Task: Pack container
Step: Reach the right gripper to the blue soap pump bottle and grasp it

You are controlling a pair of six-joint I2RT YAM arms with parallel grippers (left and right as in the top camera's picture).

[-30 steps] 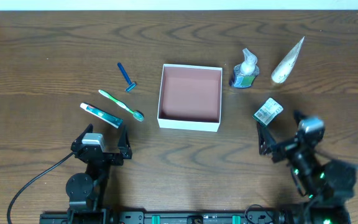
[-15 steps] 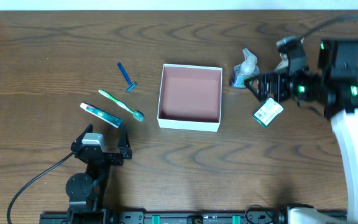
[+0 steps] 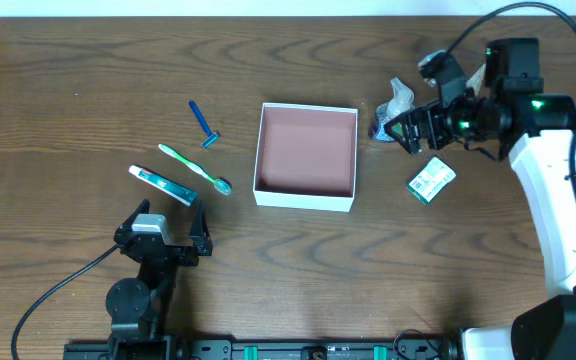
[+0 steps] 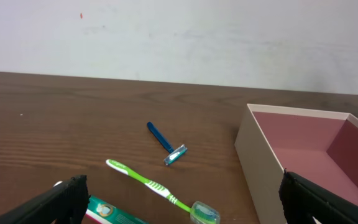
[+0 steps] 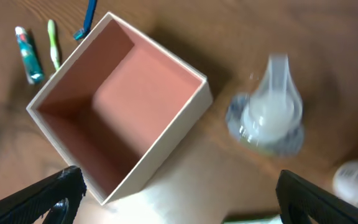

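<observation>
My right gripper will go down and away from my base next, to the narrow top of the clear pump bottle (image 3: pixel 399 90) (image 5: pixel 278 73).
The container (image 3: pixel 305 200), a square white box with a reddish-brown floor, stands empty at mid-table; it also shows in the left wrist view (image 4: pixel 260 155) and the right wrist view (image 5: pixel 185 102). A clear pump bottle (image 3: pixel 396 103) stands to its right and is blurred in the right wrist view (image 5: pixel 266 121). My right gripper (image 3: pixel 405 131) is open and empty, hovering just in front of the bottle, above the table (image 5: pixel 179 199). My left gripper (image 3: pixel 163 228) is open and empty at the front left (image 4: pixel 185 208), in front of the toothbrush.
A blue razor (image 3: pixel 204 124), a green toothbrush (image 3: pixel 194 169) and a toothpaste tube (image 3: pixel 163 185) lie left of the box. A green-and-white packet (image 3: pixel 431 180) lies in front of my right gripper. A white tube at the far right is mostly hidden by the arm.
My right arm swung from the front right to the far right, then slightly left over the pump bottle. The left arm and all objects stayed put.
</observation>
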